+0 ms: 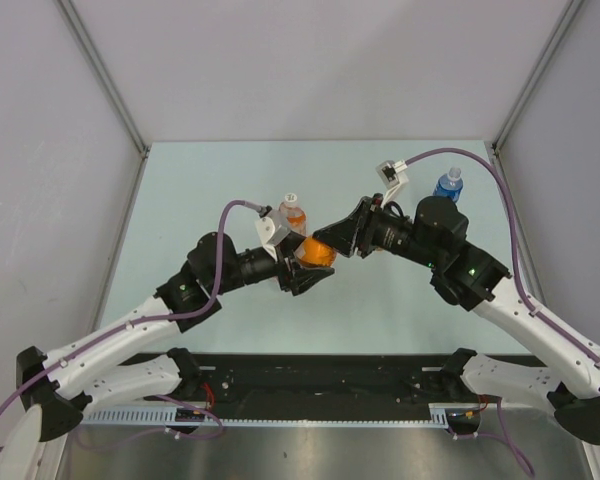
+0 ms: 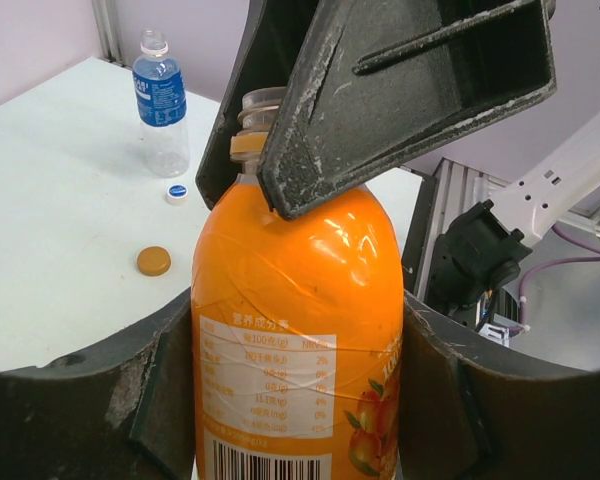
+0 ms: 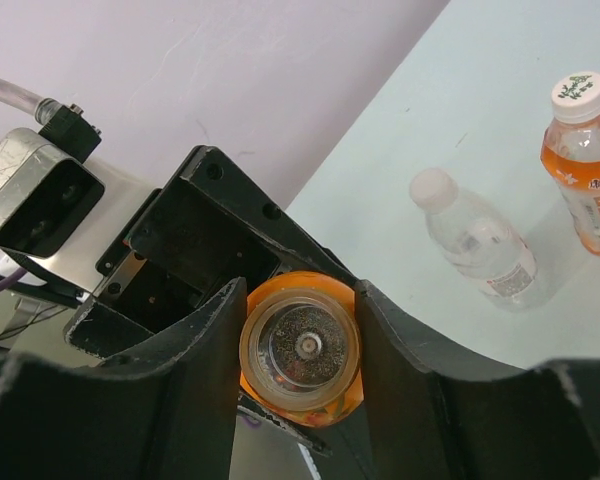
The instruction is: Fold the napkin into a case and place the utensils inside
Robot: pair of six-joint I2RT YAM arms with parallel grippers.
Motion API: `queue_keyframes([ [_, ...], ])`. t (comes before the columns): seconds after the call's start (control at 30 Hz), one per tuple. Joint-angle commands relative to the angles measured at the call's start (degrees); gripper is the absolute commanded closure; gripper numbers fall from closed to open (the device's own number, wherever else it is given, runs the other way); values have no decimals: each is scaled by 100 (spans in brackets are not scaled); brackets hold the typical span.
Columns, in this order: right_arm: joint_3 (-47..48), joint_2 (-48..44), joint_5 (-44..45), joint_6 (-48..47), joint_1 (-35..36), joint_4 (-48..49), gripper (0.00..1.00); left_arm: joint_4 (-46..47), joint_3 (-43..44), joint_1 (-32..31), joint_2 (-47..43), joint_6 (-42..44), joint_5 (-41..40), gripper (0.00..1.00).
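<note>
The orange juice bottle needs to go to the open tabletop by the blue-label bottle. My right gripper should next swing down and to its right in the top view, lower the bottle there and release it.
No napkin or utensils show in any view. My left gripper (image 1: 302, 268) is shut on the body of an orange juice bottle (image 1: 317, 251) and holds it off the table; its pads press both sides of the label (image 2: 300, 330). The bottle has no cap. My right gripper (image 1: 337, 244) comes from the right, and its fingers (image 2: 400, 100) close on the bottle's neck. In the right wrist view the open mouth (image 3: 300, 348) sits tight between the two black fingers.
A loose orange cap (image 2: 153, 261) and a small blue-white cap (image 2: 177, 192) lie on the pale table. A blue-label bottle (image 1: 448, 184) stands far right. An orange tea bottle with a white cap (image 1: 293, 212) and a clear bottle (image 3: 475, 240) stand nearby.
</note>
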Motion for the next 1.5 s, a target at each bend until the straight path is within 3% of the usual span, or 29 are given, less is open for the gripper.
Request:
queue_keyframes([
  [0.0,48,-72,13,-115,89,12,67,241,201,-22,-151,165,-127,90],
  [0.17,48,-177,56,-168,107,-41,100,4,324,-31,-116,200,-329,62],
  [0.2,57,-203,74,-194,107,-41,100,-153,359,-31,-116,217,-399,57],
  [0.23,48,-282,100,-221,107,-33,100,-233,412,-31,-107,235,-470,45],
  [0.3,57,-353,127,-291,116,-32,100,-365,438,-31,-133,253,-593,37],
  [0.4,74,-467,197,-361,107,-59,100,-436,447,-31,-221,218,-830,1],
  [0.57,188,-616,469,-484,71,-296,100,-576,517,-31,-353,183,-1111,0],
  [0.73,469,-819,1216,-853,-60,-699,100,-1323,763,-31,-572,349,-1437,0],
  [0.97,645,-880,1541,-1099,-719,-902,100,-1833,720,-31,-1126,490,-1489,0],
  [1.2,523,-749,4955,-1987,-860,-1491,100,-1940,509,-31,-1837,473,-1824,0],
  [1.3,182,-626,5609,-1979,-983,-1535,100,-1799,360,-31,-2040,420,-1833,0],
  [1.47,-601,-721,5901,-1294,-1631,-1588,100,-1737,272,-31,-2085,271,-1824,0],
])
